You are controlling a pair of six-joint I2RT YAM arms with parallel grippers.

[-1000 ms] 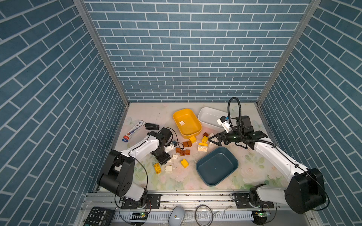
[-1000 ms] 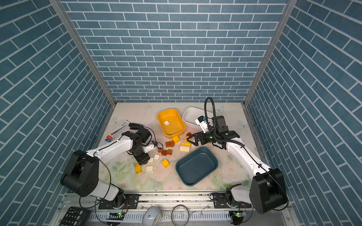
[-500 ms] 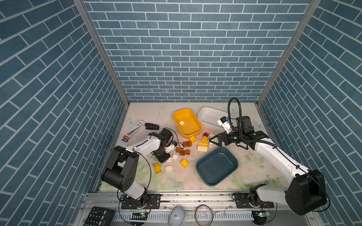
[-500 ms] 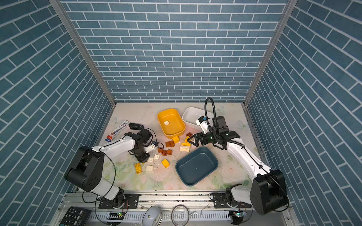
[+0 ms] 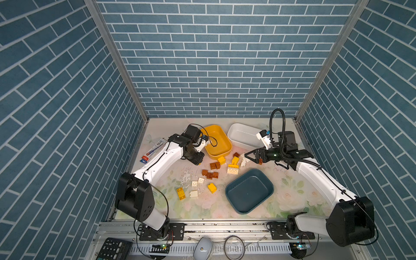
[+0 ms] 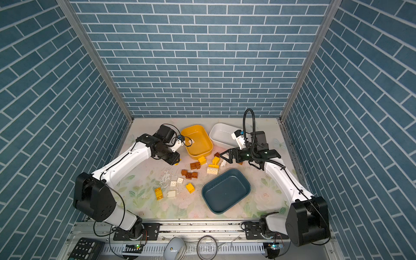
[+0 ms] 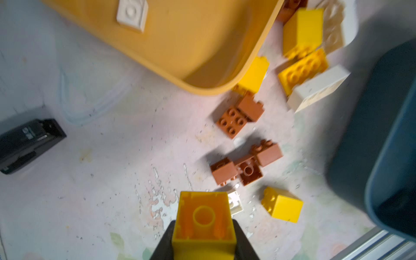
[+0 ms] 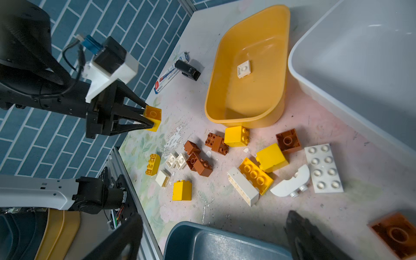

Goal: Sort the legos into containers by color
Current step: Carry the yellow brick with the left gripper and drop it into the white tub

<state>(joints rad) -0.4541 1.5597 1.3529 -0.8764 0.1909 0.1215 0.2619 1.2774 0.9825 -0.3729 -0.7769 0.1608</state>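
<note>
The white container (image 5: 242, 136) lies outward of my left gripper, so I will carry the gripper outward across the mustard yellow container and release the yellow lego there.
My left gripper (image 5: 198, 161) (image 8: 150, 117) is shut on a yellow lego (image 7: 203, 225) (image 8: 153, 114), held above the table just left of the mustard yellow container (image 5: 219, 154) (image 7: 202, 45). One white lego (image 8: 243, 69) lies inside that tub. My right gripper (image 5: 249, 155) (image 8: 211, 236) is open and empty, hovering between the white container (image 5: 242, 136) and the teal container (image 5: 249, 191). Loose brown legos (image 5: 210, 174), yellow legos (image 5: 211, 188) and white legos (image 5: 233, 171) lie scattered between the tubs.
A black stapler (image 8: 188, 70) (image 7: 27, 144) and a toothpaste box (image 5: 153, 149) lie at the back left near the wall. A brown lego (image 8: 394, 234) sits beside my right fingers. Metal rail (image 5: 225, 227) borders the table front.
My left gripper shut on the yellow lego, lifted it and carried it back toward the yellow tub. My right arm moved a little to the right and toward the back, still open.
</note>
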